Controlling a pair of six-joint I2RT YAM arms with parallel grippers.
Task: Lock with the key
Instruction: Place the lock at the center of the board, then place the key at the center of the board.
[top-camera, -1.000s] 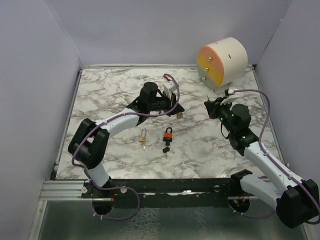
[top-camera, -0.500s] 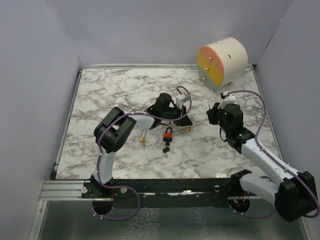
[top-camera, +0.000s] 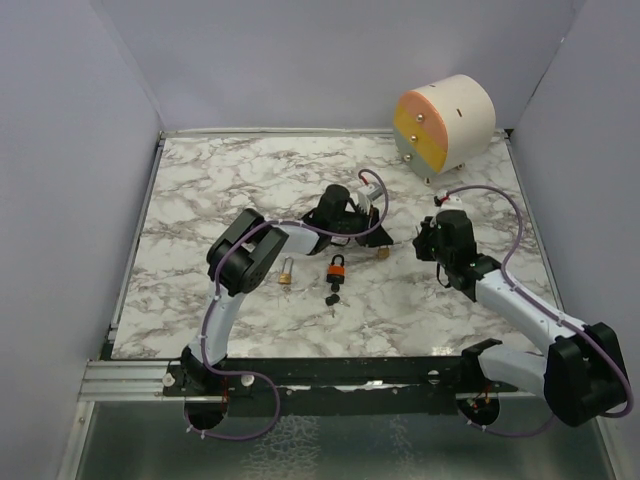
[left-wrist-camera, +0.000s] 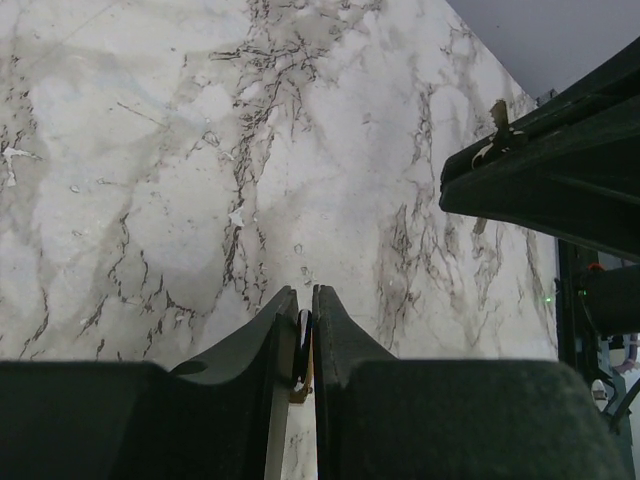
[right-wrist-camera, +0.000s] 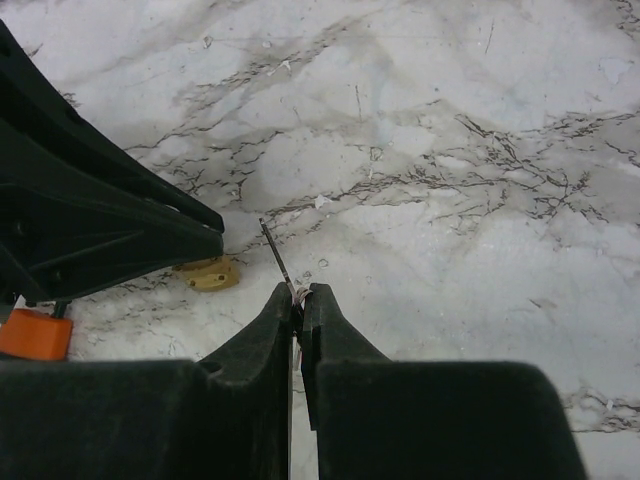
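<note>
I should move my right gripper down and to the left in the top view next, onto bare tabletop (right-wrist-camera: 291, 234) beside the brass padlock (top-camera: 398, 247), and let go of the key there.
My left gripper (top-camera: 374, 243) is shut on the shackle of a small brass padlock (top-camera: 382, 253) and holds it at the table's middle. In the left wrist view the shackle (left-wrist-camera: 300, 338) sits between the closed jaws of the left gripper (left-wrist-camera: 303, 292). My right gripper (top-camera: 425, 243) is shut on a thin key (right-wrist-camera: 279, 255), whose blade points to the back, past the brass padlock (right-wrist-camera: 207, 273) and a short way from it. In the right wrist view the right gripper (right-wrist-camera: 301, 292) faces the left gripper's black fingers (right-wrist-camera: 110, 235).
An orange padlock (top-camera: 338, 267) with a bunch of keys (top-camera: 332, 298) lies just in front of the left gripper. Another brass padlock (top-camera: 285, 272) lies to its left. A round drum with a pink and yellow face (top-camera: 444, 125) stands at the back right.
My left gripper has carried the brass padlock to the right and nearer. My right gripper has moved left toward it with the key.
</note>
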